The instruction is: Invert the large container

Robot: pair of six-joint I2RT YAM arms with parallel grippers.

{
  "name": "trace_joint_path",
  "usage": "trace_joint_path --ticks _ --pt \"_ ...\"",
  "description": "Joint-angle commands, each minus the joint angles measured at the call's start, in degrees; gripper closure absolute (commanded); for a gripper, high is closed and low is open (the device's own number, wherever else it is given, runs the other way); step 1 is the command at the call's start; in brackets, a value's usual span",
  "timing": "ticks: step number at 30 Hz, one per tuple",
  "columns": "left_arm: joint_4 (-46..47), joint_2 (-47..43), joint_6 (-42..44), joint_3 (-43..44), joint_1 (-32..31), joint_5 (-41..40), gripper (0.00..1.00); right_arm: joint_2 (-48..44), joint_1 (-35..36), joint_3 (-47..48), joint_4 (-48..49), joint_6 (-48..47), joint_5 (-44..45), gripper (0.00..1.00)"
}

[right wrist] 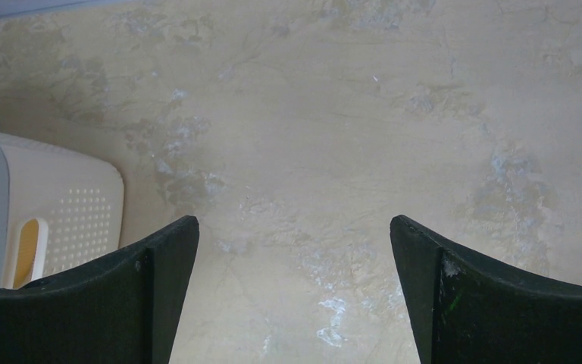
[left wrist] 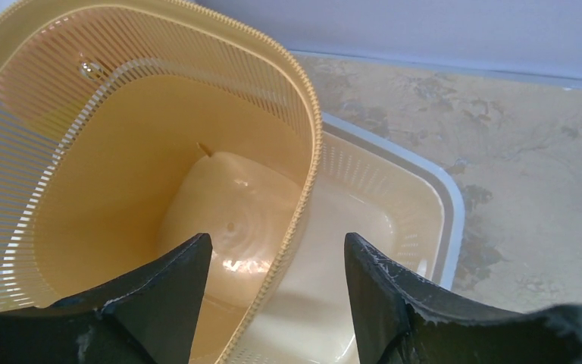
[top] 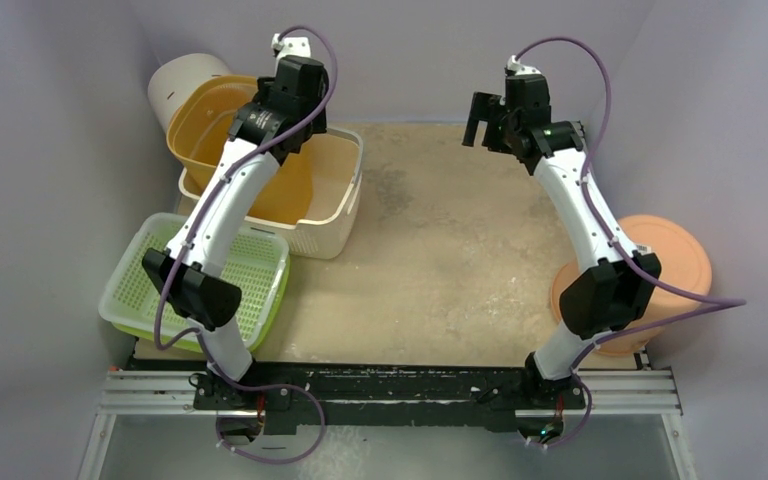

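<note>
The yellow basket's beaded rim beside the tub's bare bottom already runs between my open fingers, so I should next lower my left gripper over that rim and close.
A large cream rectangular tub (top: 338,222) stands upright at the back left of the table. A yellow slotted basket (top: 200,128) leans tilted inside it, its open mouth up. My left gripper (top: 265,125) is open above them. In the left wrist view its jaws (left wrist: 276,239) stand either side of the yellow basket's rim (left wrist: 312,144), apart from it, with the tub's wall (left wrist: 443,197) to the right. My right gripper (top: 480,120) is open and empty, high over bare table (right wrist: 294,224). The tub's corner shows at the left of the right wrist view (right wrist: 68,205).
A green mesh basket (top: 200,285) sits at the front left under the left arm. A white cylinder (top: 185,85) stands behind the yellow basket. An orange round container (top: 665,255) lies at the right edge beside the right arm. Purple walls close in on three sides.
</note>
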Motion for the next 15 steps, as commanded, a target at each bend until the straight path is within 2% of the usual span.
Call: trace_joint_path --ticks 1,5,9,11,15 --pt "4.4 -2.6 2.0 -4.5 1.0 -1.3 0.38 -3.5 -0.1 0.1 0.9 -0.8 -1.2 0.02" --pt "6.9 -2.4 1.8 -8.9 2.2 -0.9 0.39 -4.7 -0.1 -1.0 0.7 -0.6 -0.9 0.02" --pt "9.4 -1.8 1.8 -11.1 3.0 0.7 0.44 -5.9 -0.1 -0.8 0.3 -0.8 1.3 0.03" --pt "9.6 -1.2 1.9 -11.0 3.2 0.8 0.52 -6.1 -0.1 0.1 -0.3 -0.8 2.3 0.02" --pt "8.2 -0.4 0.9 -10.0 3.2 -1.7 0.74 -7.0 -0.1 1.3 -1.0 -1.0 4.3 0.03"
